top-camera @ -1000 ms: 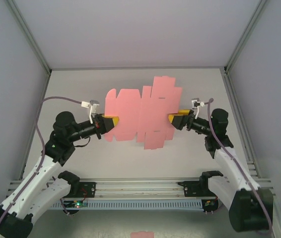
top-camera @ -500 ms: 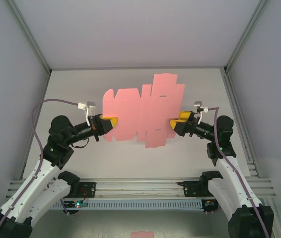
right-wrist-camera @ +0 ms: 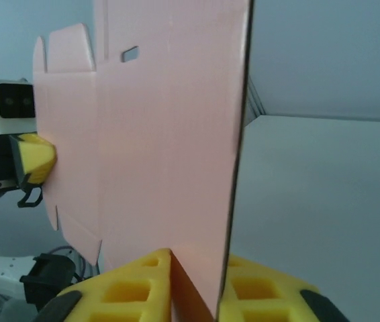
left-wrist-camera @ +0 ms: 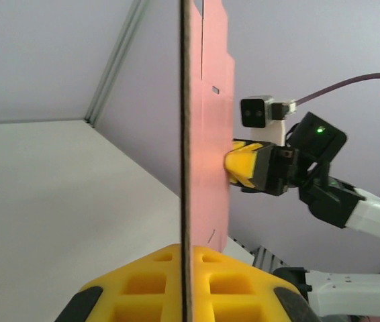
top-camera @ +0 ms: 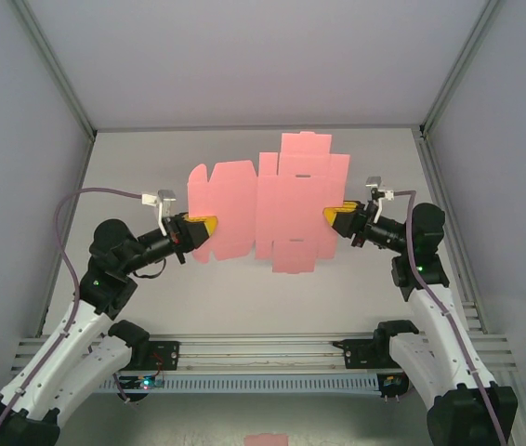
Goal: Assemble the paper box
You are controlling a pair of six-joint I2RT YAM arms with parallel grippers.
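Note:
Only my left gripper holds the pink sheet up off the table, while my right gripper's fingers are open around the opposite edge, so it's too early for my left gripper to release it.
The paper box (top-camera: 272, 204) is a flat pink cut-out sheet with creases and flaps, held up off the white table by my left gripper alone. My left gripper (top-camera: 205, 226) is shut on the sheet's left edge. In the left wrist view the card (left-wrist-camera: 213, 134) runs edge-on between the yellow pads of that gripper (left-wrist-camera: 184, 268). My right gripper (top-camera: 333, 216) is open around the right edge. In the right wrist view the sheet (right-wrist-camera: 163, 134) rises from between the yellow pads of the right gripper (right-wrist-camera: 217, 285), and the left gripper (right-wrist-camera: 42, 157) shows at the sheet's far edge.
A small pink patch (top-camera: 266, 439) lies below the metal rail (top-camera: 263, 353) at the near edge. Grey walls with aluminium posts (top-camera: 59, 74) enclose the white table (top-camera: 244, 279) on three sides.
My right gripper has closed only partway from wide open around the sheet's right edge. The sheet has shifted a little toward the back, and both arms have moved slightly with it.

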